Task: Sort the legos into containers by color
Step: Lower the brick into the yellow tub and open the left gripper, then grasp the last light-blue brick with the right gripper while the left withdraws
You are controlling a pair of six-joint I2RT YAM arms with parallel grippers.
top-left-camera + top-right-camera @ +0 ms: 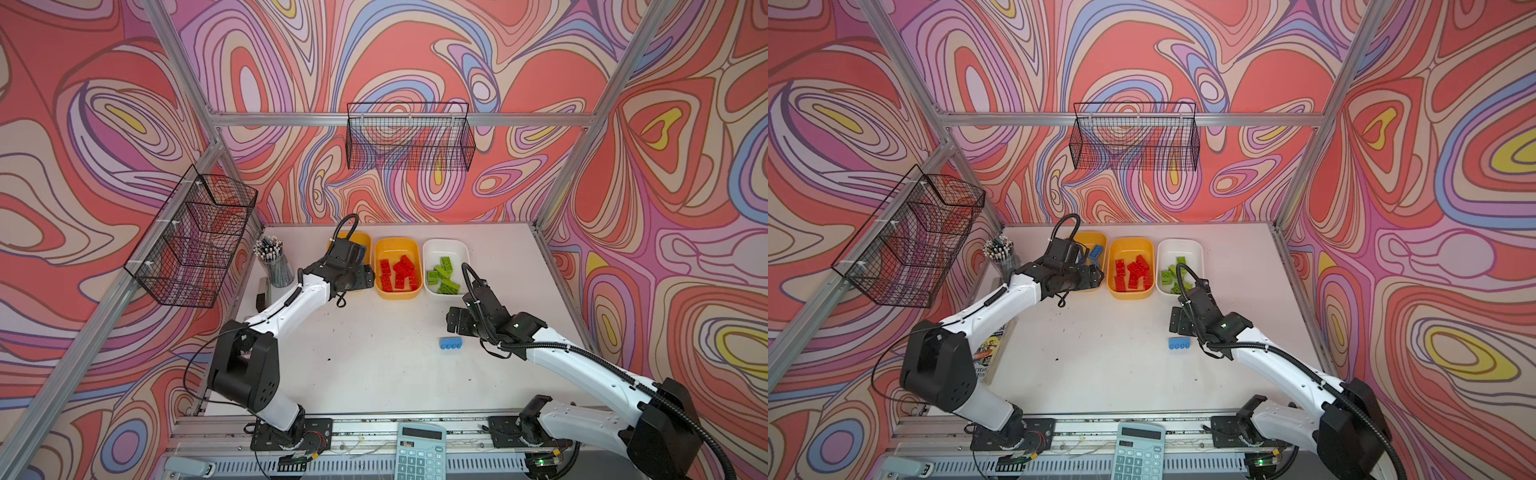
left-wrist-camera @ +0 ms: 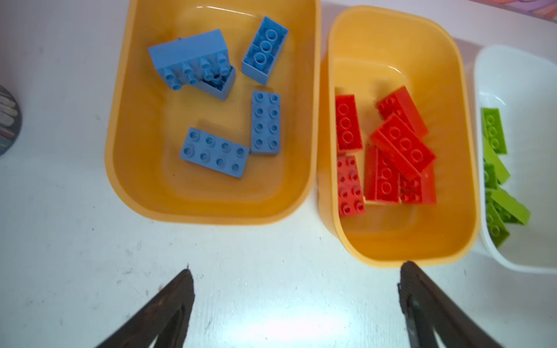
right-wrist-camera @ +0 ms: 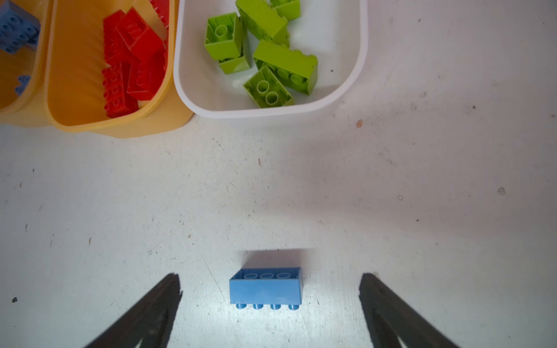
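Observation:
My right gripper moves down onto the light blue lego [image 1: 450,342] [image 3: 265,290] next and closes its fingers on the lego's short ends, as each end faces a finger across bare table.
One light blue lego [image 3: 265,289] lies on its side on the white table, alone; it also shows in both top views [image 1: 451,344] [image 1: 1179,344]. My right gripper [image 3: 270,275] hangs open over it, a finger on either side, not touching. Along the back stand three containers. The left yellow tray [image 2: 211,211] holds several blue legos [image 2: 214,156]. The middle yellow tray [image 2: 401,256] holds several red legos [image 2: 402,144]. The white tray [image 3: 271,113] holds several green legos [image 3: 284,64]. My left gripper [image 2: 297,268] is open and empty over bare table just in front of the two yellow trays.
A clear cup of pencils [image 1: 274,262] stands left of the trays. Black wire baskets hang on the back wall [image 1: 409,137] and the left wall [image 1: 195,237]. A calculator [image 1: 419,451] lies on the front rail. A book [image 1: 992,353] sits under the left arm.

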